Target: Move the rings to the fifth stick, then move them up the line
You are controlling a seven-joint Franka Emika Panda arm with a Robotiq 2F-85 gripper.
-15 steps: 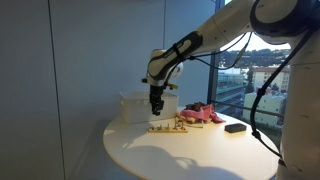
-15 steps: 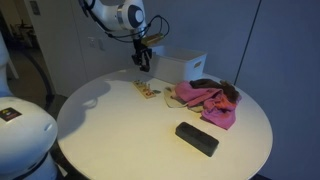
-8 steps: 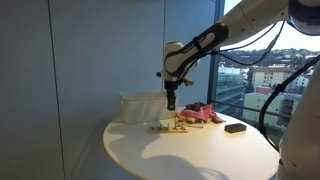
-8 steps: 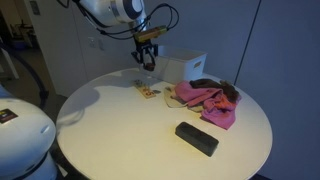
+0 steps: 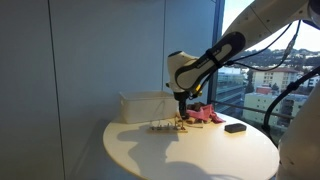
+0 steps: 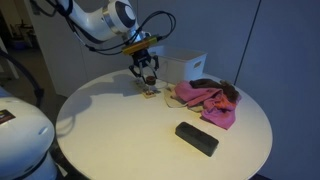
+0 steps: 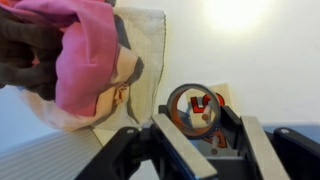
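Note:
The gripper lowers down and slightly to the right in the wrist view onto the peg point(image 7: 206, 110) beside the red mark next, because that mark sits off the ring's middle.
In the wrist view my gripper point(image 7: 203, 120) is shut on a grey ring point(image 7: 193, 87) with an orange inner face, held flat between the fingers. Through the ring I see the pale wooden rack point(image 7: 219, 93) with red marks and a thin peg just below. In both exterior views the gripper point(image 5: 182, 103) point(image 6: 147, 75) hangs pointing down, close above the low rack point(image 5: 170, 126) point(image 6: 148, 91) on the round white table point(image 6: 120, 130). Which peg lies under the ring I cannot tell. Other rings are too small to make out.
A pink cloth heap point(image 5: 205, 114) point(image 6: 205, 98) point(image 7: 80, 50) lies right beside the rack. A white box point(image 5: 145, 106) point(image 6: 185, 66) stands behind it. A flat black block point(image 5: 236, 127) point(image 6: 197, 138) lies nearer the table's edge. Tall windows stand behind the table.
The arm has swung sideways along the rack toward the pink cloth and come down lower over it. The gripper has stayed shut on the ring.

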